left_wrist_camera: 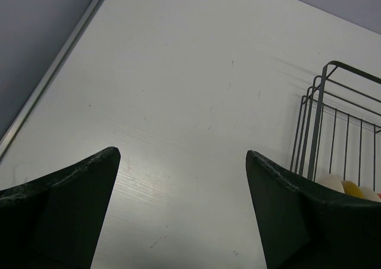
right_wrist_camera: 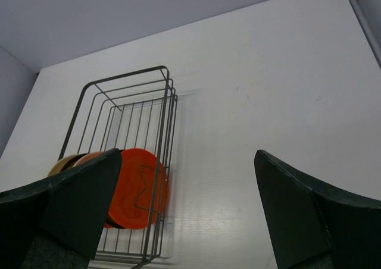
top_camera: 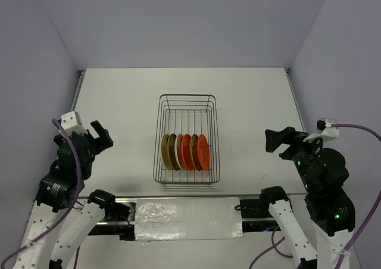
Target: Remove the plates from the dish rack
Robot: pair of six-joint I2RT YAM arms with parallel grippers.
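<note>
I need to move my right gripper to the left in the top view and down onto the rim of the outermost orange-red plate, because that plate is the closest one to it.
The wire dish rack (top_camera: pixel 187 105) stands in the middle of the white table. Several plates (top_camera: pixel 186 152) stand on edge in its near half: mustard-brown at the left, a cream one, orange-red ones at the right. My left gripper (top_camera: pixel 100 135) is open and empty, well left of the rack. My right gripper (top_camera: pixel 275 140) is open and empty, well right of it. The left wrist view shows the rack's corner (left_wrist_camera: pixel 333 126) and plate tops (left_wrist_camera: pixel 352 189). The right wrist view shows the rack (right_wrist_camera: pixel 137 111) and an orange-red plate (right_wrist_camera: pixel 136 188) behind its wires.
A strip covered with clear plastic (top_camera: pixel 187 218) lies along the near edge between the arm bases. Grey walls close the table on the far, left and right sides. A raised rail (left_wrist_camera: pixel 56 72) runs along the left edge.
</note>
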